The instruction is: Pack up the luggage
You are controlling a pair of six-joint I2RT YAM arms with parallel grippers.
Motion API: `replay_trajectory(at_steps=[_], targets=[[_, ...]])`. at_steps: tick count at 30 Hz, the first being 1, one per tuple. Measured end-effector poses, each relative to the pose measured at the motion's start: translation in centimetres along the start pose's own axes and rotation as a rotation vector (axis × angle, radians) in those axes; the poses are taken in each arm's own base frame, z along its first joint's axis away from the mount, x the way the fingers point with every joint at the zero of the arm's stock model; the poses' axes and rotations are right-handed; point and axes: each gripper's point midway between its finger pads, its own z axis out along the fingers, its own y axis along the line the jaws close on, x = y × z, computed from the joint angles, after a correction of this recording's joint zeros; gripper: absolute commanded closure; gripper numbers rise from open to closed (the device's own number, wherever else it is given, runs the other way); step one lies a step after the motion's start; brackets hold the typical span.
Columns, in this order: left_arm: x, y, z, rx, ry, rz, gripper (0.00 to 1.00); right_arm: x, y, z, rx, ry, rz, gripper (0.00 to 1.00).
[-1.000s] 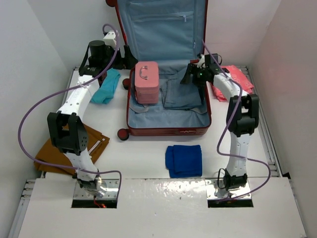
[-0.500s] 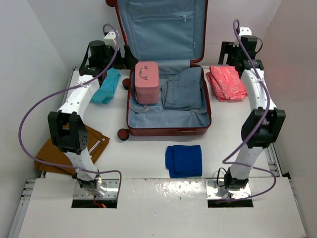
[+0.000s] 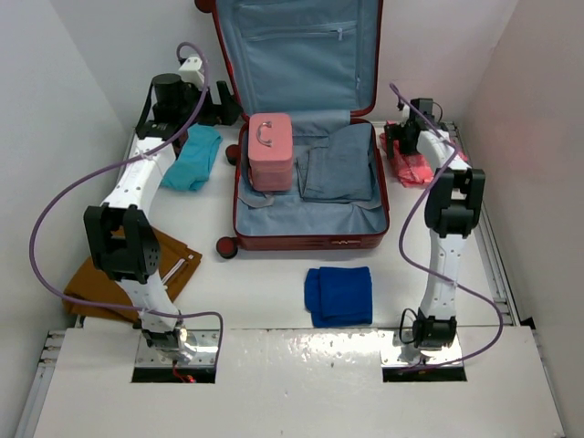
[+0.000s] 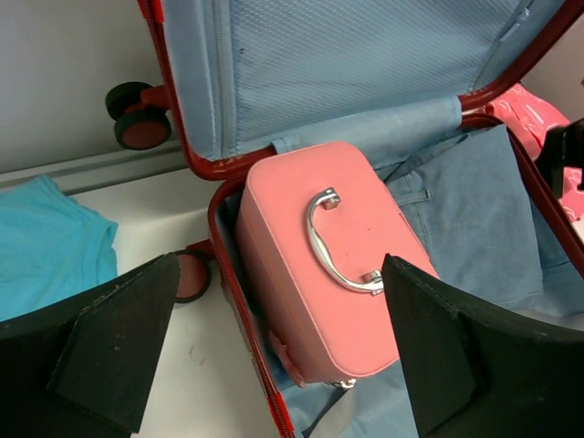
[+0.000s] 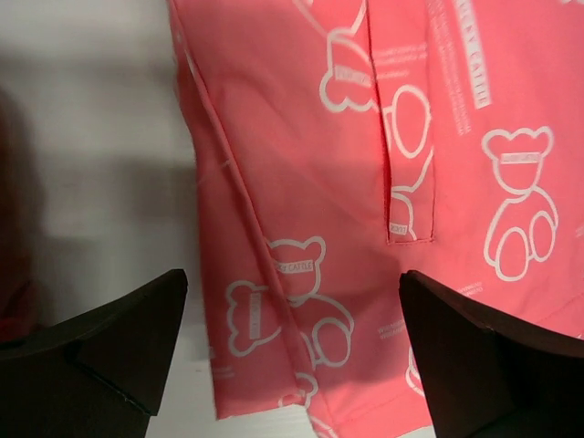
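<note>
The edge of the pink bear-print garment by the suitcase shows below between my open fingers, so my right gripper should go down astride that edge.
The luggage (image 3: pixel 310 239), a dark red suitcase, lies open at the back centre with its blue-grey lined lid (image 3: pixel 297 55) upright. Inside it stand a small pink case (image 3: pixel 270 151) with a metal handle and a folded grey-blue garment (image 3: pixel 339 164). My left gripper (image 3: pixel 219 102) hovers open by the suitcase's back left corner; in the left wrist view it (image 4: pixel 278 301) looks down on the pink case (image 4: pixel 319 265). My right gripper (image 3: pixel 399 141) hangs open just above a pink bear-print garment (image 5: pixel 365 137) on the table right of the suitcase.
A teal garment (image 3: pixel 193 157) lies left of the suitcase. A folded dark blue cloth (image 3: pixel 338 295) sits in front of it. A brown garment (image 3: pixel 109 274) lies at the near left. White walls close in the table on three sides.
My right arm has left the grey-blue garment in the suitcase, swung out to the back right and come down over the pink garment, jaws widening. The left arm shifted slightly left.
</note>
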Motion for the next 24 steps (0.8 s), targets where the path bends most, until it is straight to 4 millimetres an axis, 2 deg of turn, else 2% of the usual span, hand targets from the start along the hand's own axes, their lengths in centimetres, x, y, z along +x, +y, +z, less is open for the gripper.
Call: replay_trajectory(at_steps=[8, 12, 15, 17, 18, 19, 21, 22, 24], targets=[[-0.2, 1.1, -0.2, -0.019, -0.004, -0.007, 0.02, 3.2, -0.3, 2.6, 0.02, 0.095, -0.127, 0.01], [0.1, 1.5, 0.1, -0.024, 0.006, -0.015, 0.02, 3.7, -0.4, 3.1, 0.023, 0.118, -0.17, 0.01], [0.3, 1.7, 0.2, -0.026, 0.012, -0.018, 0.02, 3.9, -0.7, 3.2, 0.037, 0.133, -0.2, 0.27], [0.3, 1.8, 0.2, -0.03, 0.015, -0.021, 0.02, 3.9, -1.1, 3.3, 0.05, 0.141, -0.219, 0.58], [0.2, 1.9, 0.2, -0.031, 0.014, -0.021, 0.02, 4.0, -1.2, 3.4, 0.055, 0.145, -0.222, 0.58], [0.2, 1.9, 0.2, -0.032, 0.015, -0.021, 0.02, 4.2, -1.4, 3.6, 0.064, 0.151, -0.226, 0.71], [0.0, 1.9, 0.2, -0.032, 0.014, -0.021, 0.02, 4.3, -1.9, 3.8, 0.077, 0.157, -0.234, 0.86], [-0.1, 1.9, 0.2, -0.032, 0.013, -0.022, 0.02, 4.4, -2.3, 3.8, 0.079, 0.157, -0.234, 0.97], [-0.3, 1.9, 0.4, -0.028, 0.01, -0.026, 0.02, 4.4, -2.9, 3.7, 0.071, 0.156, -0.228, 1.0]])
